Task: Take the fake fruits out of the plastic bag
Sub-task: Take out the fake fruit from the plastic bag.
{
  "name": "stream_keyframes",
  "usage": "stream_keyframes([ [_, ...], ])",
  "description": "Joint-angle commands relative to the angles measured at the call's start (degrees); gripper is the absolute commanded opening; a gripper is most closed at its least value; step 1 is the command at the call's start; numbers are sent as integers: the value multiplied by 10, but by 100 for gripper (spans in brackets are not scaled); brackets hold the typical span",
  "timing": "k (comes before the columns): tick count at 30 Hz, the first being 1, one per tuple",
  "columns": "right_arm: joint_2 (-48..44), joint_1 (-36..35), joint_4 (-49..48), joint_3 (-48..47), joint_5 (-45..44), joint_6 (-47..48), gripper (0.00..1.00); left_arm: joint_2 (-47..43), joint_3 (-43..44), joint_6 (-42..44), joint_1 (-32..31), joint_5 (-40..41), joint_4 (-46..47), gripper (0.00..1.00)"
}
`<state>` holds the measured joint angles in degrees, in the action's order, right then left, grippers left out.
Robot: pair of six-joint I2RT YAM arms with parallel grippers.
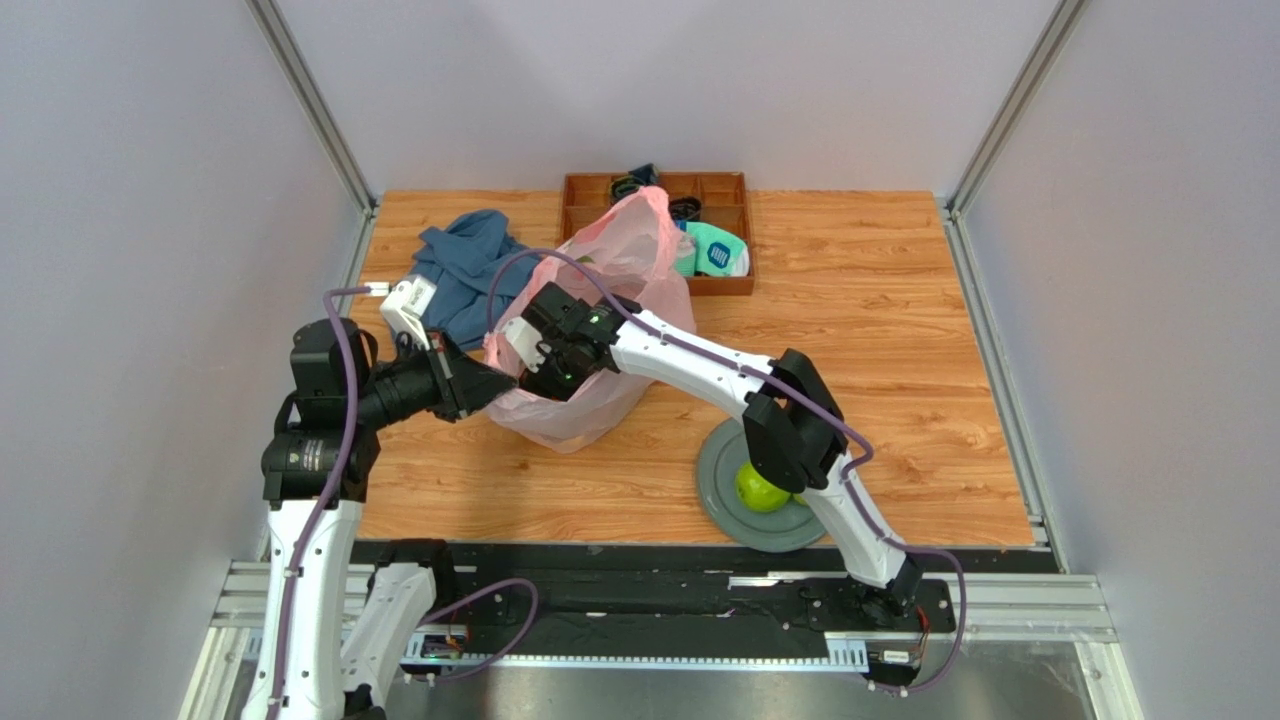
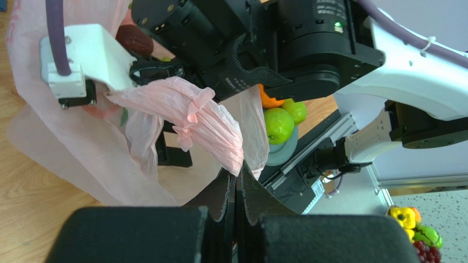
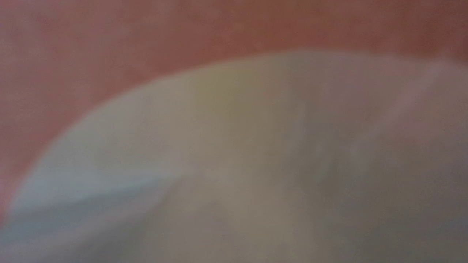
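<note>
Next, my right gripper moves down deeper toward the bottom of the pink bag (image 1: pixel 631 248), inside which the yellow fruit lies, while my left gripper holds the bag's edge.
The pink plastic bag (image 1: pixel 631 248) stands crumpled at the table's middle. My left gripper (image 1: pixel 484 393) is shut on a bunched fold of the bag's near edge (image 2: pixel 203 115), its fingertips (image 2: pixel 240 172) pressed together on the film. My right gripper (image 1: pixel 529 365) reaches into the bag's mouth from the right. Its jaws are hidden, and the right wrist view is only a pink and pale blur. A green apple (image 1: pixel 762 488) lies on the grey plate (image 1: pixel 718 495). In the left wrist view two green fruits (image 2: pixel 279 125) and an orange one (image 2: pixel 269 101) show on that plate.
A blue cloth (image 1: pixel 466 270) lies behind the bag at the left. A wooden tray (image 1: pixel 657 192) at the back holds teal-and-white socks (image 1: pixel 714 252). The right arm's forearm (image 1: pixel 706 368) spans from the plate to the bag. More toy fruits (image 2: pixel 412 230) lie off the table.
</note>
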<state>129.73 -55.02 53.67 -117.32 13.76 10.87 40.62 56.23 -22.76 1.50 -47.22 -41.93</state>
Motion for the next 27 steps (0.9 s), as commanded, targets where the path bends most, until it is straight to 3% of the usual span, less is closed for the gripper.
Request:
stream_keyframes([
  [1,6,-9,-18,-15,7,7,93,-5,19,1,4,-1,19,0],
  [11,42,-27,-78,8,-123,23,95,-1,0,-15,6,-5,43,0],
  [16,38,-25,-79,26,-130,27,94,1,-7,-19,7,-5,55,0],
  [17,37,-26,-77,29,-124,32,92,2,-8,-20,7,-5,59,0],
  [21,32,-26,-66,5,-109,51,69,5,-13,-20,7,1,67,0],
  [27,-28,-17,11,-63,-60,96,57,12,-26,-24,7,29,75,0],
])
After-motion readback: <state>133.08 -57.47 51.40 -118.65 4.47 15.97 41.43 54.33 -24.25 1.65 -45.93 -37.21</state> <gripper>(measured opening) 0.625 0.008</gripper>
